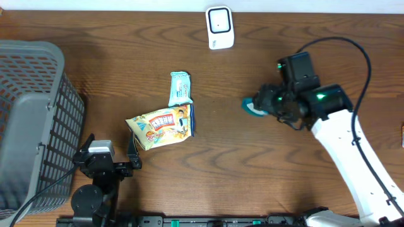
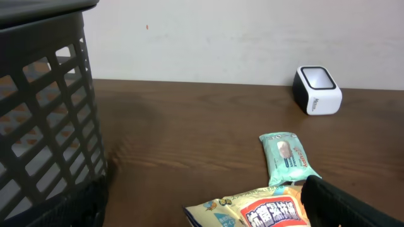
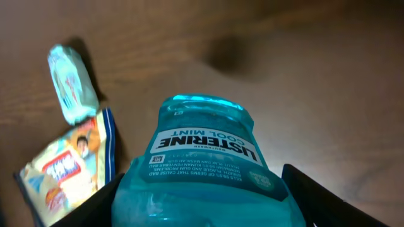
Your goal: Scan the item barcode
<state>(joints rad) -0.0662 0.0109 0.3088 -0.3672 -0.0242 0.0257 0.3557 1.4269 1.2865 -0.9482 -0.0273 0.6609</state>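
Note:
My right gripper should go down to the left in the overhead view and let go of the bottle [image 3: 202, 157] on the bare tabletop [image 3: 189, 72] beside the wipes pack.
My right gripper [image 3: 205, 202] is shut on a teal Listerine mouthwash bottle [image 3: 202, 157], one black finger on each side of it. From overhead only the bottle's teal end [image 1: 251, 107] shows, sticking out left of the right gripper [image 1: 268, 103] above the table's right half. The white barcode scanner [image 1: 219, 27] stands at the far edge, apart from the bottle; it also shows in the left wrist view [image 2: 317, 90]. At the near left, my left gripper [image 1: 108, 154] stands open and holds nothing.
A yellow snack bag [image 1: 161, 126] lies mid-table, just beyond my left gripper's right finger [image 2: 344, 202]. A pale green wipes pack [image 1: 180, 88] lies just beyond the bag. A grey mesh basket [image 1: 31, 126] fills the left side.

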